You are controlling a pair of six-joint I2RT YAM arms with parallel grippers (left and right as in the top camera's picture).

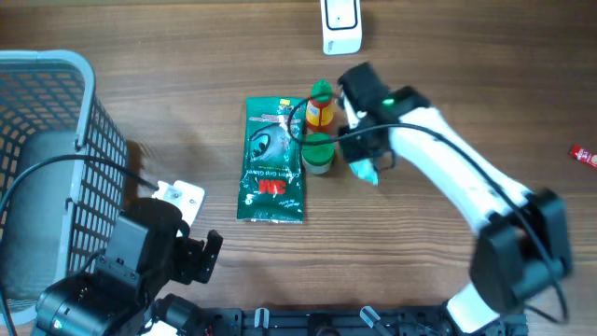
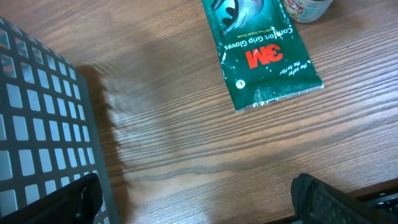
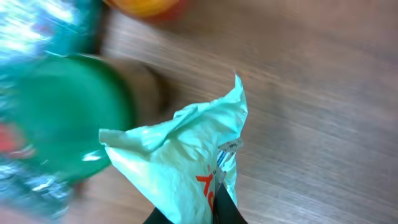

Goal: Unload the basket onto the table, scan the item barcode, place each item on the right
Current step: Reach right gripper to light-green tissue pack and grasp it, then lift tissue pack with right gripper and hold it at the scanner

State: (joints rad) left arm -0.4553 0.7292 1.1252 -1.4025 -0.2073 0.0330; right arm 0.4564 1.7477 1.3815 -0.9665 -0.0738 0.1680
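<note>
Next, my right gripper will carry the packet [image 1: 365, 171] outward to the scanner, then across toward the red item [image 1: 585, 156] to release, as that lies to its right in the overhead view.
My right gripper [image 3: 194, 214] is shut on a crumpled pale teal packet [image 3: 180, 155] with red print, pinching its lower end. From above, the packet [image 1: 365, 171] hangs under the right gripper [image 1: 359, 157], just right of a green-lidded jar [image 1: 318, 152]. A white barcode scanner [image 1: 341, 24] stands at the table's far edge. My left gripper [image 2: 199, 208] is open over bare wood near the basket, its fingers [image 2: 326, 202] wide apart and holding nothing. No barcode shows clearly on the packet.
A dark green 3M gloves pack [image 1: 273, 161] lies flat at the centre, and an orange bottle [image 1: 320, 107] with a green cap stands beside it. A grey plastic basket [image 1: 56, 149] fills the left side. A small red item [image 1: 583, 156] lies at the right edge.
</note>
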